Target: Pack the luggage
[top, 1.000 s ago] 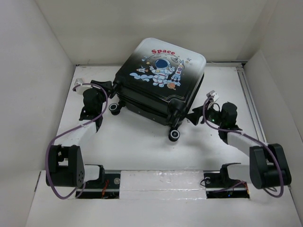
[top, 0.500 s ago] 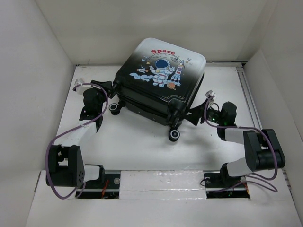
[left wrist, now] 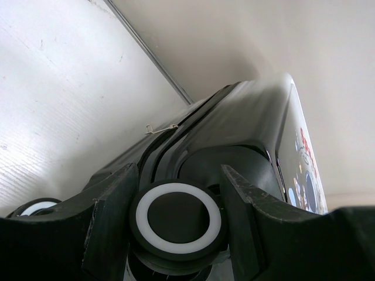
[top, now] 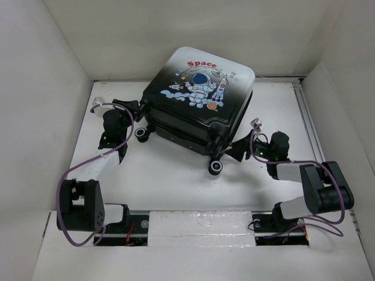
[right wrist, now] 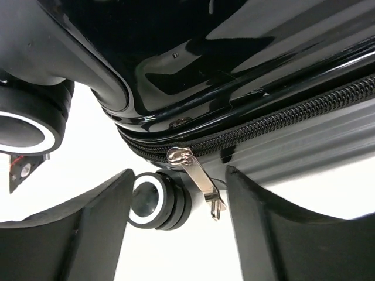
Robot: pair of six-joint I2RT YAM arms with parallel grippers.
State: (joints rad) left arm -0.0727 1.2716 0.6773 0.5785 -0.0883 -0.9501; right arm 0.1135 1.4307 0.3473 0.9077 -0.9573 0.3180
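Note:
The left gripper moves back and across to release the black-and-white caster next. The bare tabletop between the luggage's near casters lies to its right in the top view.
The luggage [top: 199, 99] lies closed on the table, astronaut and red "Space" print facing up. My left gripper [top: 135, 109] is at its left corner. In the left wrist view the left gripper [left wrist: 179, 175] has its fingers [left wrist: 111, 222] pressed on both sides of a black-and-white caster wheel [left wrist: 179, 219]. My right gripper [top: 237, 147] is at the luggage's near right side. In the right wrist view the right gripper [right wrist: 179, 175] is open, and the metal zipper pull [right wrist: 199, 178] hangs between the jaws without touching them. The zipper [right wrist: 281, 126] is closed.
Two more casters [top: 142, 133] [top: 216, 167] stick out of the luggage's near side; one [right wrist: 153, 200] shows by the right gripper's left finger. White walls enclose the table on the left, back and right. A metal rail [top: 310, 134] runs along the right edge.
My right arm has folded and moved its gripper left, closer to the luggage's side near the front caster. The left arm and the luggage have not moved.

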